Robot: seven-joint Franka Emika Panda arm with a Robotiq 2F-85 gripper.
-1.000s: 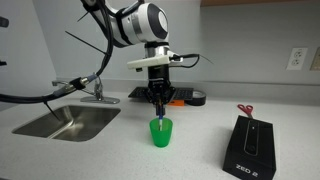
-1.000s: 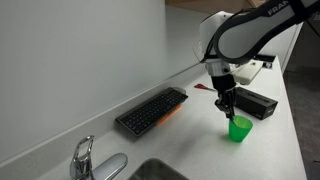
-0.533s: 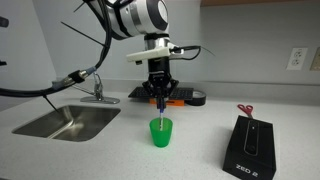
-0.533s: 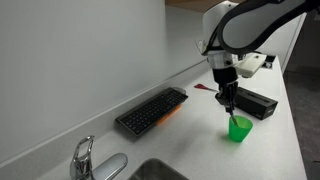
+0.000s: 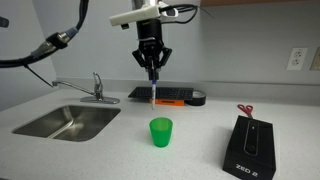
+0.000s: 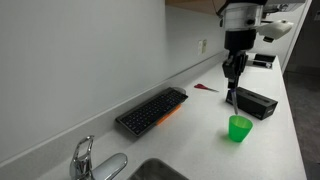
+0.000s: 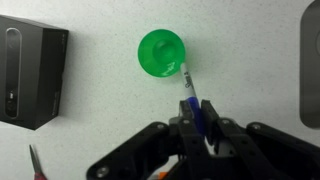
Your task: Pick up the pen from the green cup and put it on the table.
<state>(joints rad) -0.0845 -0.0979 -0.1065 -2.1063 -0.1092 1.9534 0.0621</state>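
The clear tabletop between the cup and the sink is below my gripper on the sink side. I need to move my gripper toward the sink next and lower it to release the pen (image 5: pixel 153 90).
My gripper (image 5: pixel 152 71) is shut on the pen (image 5: pixel 153 90), which hangs straight down from the jaws, blue at the top and whitish at the tip. It is well above the green cup (image 5: pixel 160 131), fully clear of the rim. In another exterior view the gripper (image 6: pixel 231 84) holds the pen (image 6: pixel 231 95) above the green cup (image 6: pixel 239 128). In the wrist view the pen (image 7: pixel 189 89) runs out of the jaws (image 7: pixel 196 112) toward the empty green cup (image 7: pixel 161 53). The cup stands upright on the table (image 5: pixel 100 155).
A steel sink (image 5: pixel 66 122) with a faucet (image 5: pixel 96 88) is set in the counter. A black keyboard (image 6: pixel 151 110) lies by the wall. A black box (image 5: pixel 249 146) sits beside red-handled scissors (image 5: pixel 245 110). A black tape roll (image 5: pixel 198 98) lies behind the cup.
The gripper has risen straight up from the cup with the pen in its jaws. The pen has come wholly out of the cup. The cup has stayed in place.
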